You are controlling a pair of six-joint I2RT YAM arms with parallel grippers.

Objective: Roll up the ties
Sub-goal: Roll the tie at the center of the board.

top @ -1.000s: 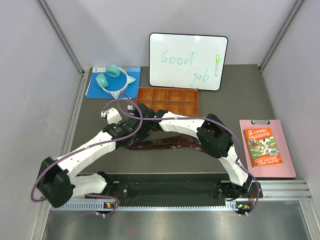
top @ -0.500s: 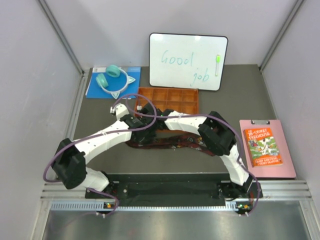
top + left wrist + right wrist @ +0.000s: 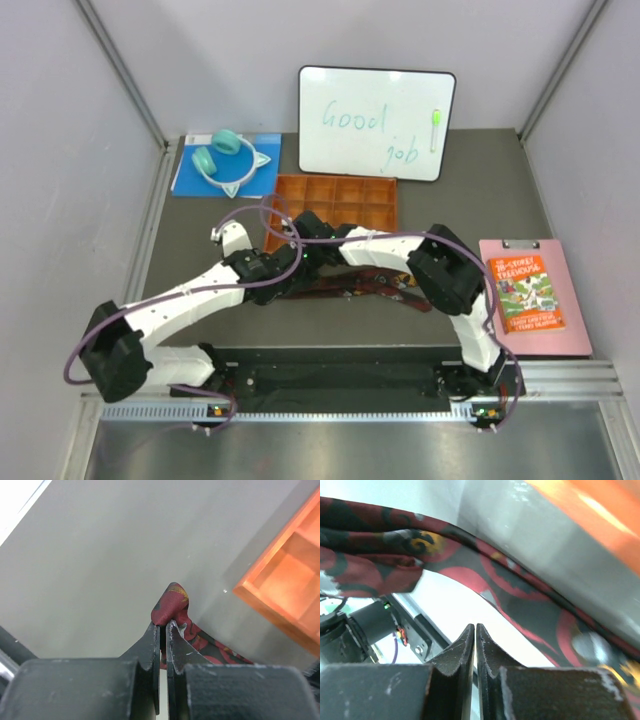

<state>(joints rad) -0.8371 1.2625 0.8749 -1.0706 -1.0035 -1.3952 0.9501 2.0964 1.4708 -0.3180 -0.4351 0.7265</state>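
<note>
I next need to move my left gripper down and to the right in the top view onto the tie's adjoining part point(image 3: 312, 289) point(image 3: 214, 647) and let go of the fold of the tie, because it sits lifted.
One tie point(image 3: 372, 285), dark maroon-red with a black pattern, lies stretched across the grey mat in front of the orange tray point(image 3: 337, 199). My left gripper point(image 3: 164, 623) is shut on a bunched fold of the tie point(image 3: 171, 601), lifted a little off the mat beside the tray's corner point(image 3: 280, 587). In the top view it point(image 3: 296, 268) sits at the tie's left end. My right gripper point(image 3: 475, 626) is shut with nothing between its fingers. The tie point(image 3: 530, 592) runs across just beyond its tips. From above, both grippers crowd together near the tray's front edge point(image 3: 303, 236).
A whiteboard point(image 3: 376, 122) leans at the back. A blue board with teal headphones point(image 3: 226, 160) lies back left. A pink clipboard with a book point(image 3: 530, 295) lies at the right. Grey walls close in both sides.
The left arm swung toward the tray and drew back left, still holding the tie's end. The right gripper moved slightly to the right. The tie's left end shifted with the left arm.
</note>
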